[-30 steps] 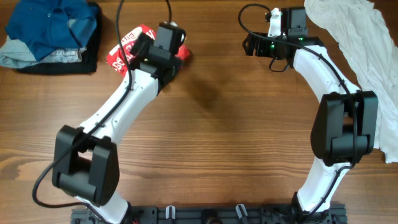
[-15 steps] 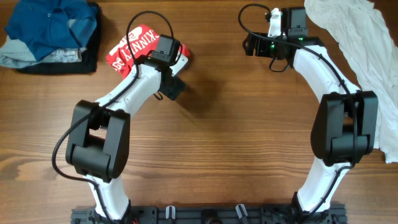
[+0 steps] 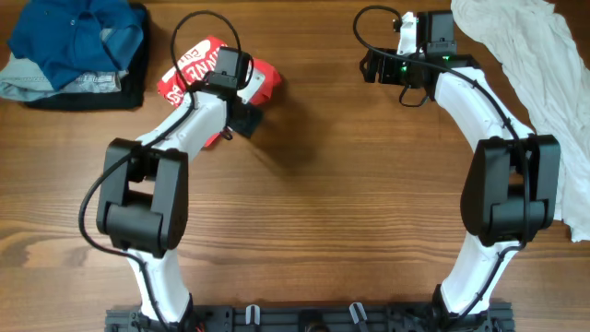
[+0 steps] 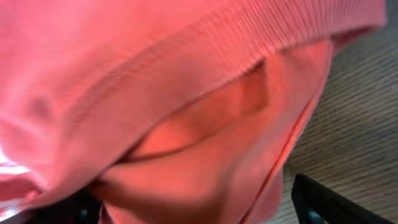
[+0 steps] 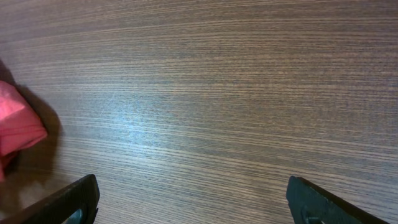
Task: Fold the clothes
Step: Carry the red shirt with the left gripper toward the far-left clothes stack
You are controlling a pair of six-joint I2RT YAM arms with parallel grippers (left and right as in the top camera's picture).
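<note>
My left gripper stays low next, shifts slightly outward and down, and closes onto the folded cloth, since the garment's near edge already lies between its open fingers.
A red garment with white lettering lies bunched at the far middle-left of the table. My left gripper is at its near edge. In the left wrist view the red cloth fills the frame, and the two dark fingers sit wide apart at the bottom corners with cloth between them. My right gripper hovers open and empty over bare wood. An edge of the red garment shows at the left of the right wrist view.
A stack of folded clothes, blue on top, sits at the far left corner. A heap of white cloth runs down the far right edge. Wooden table between the arms.
My left arm has folded in and its wrist has come down and shifted slightly left at the garment. More red cloth now shows right of the wrist. The right arm has not moved.
</note>
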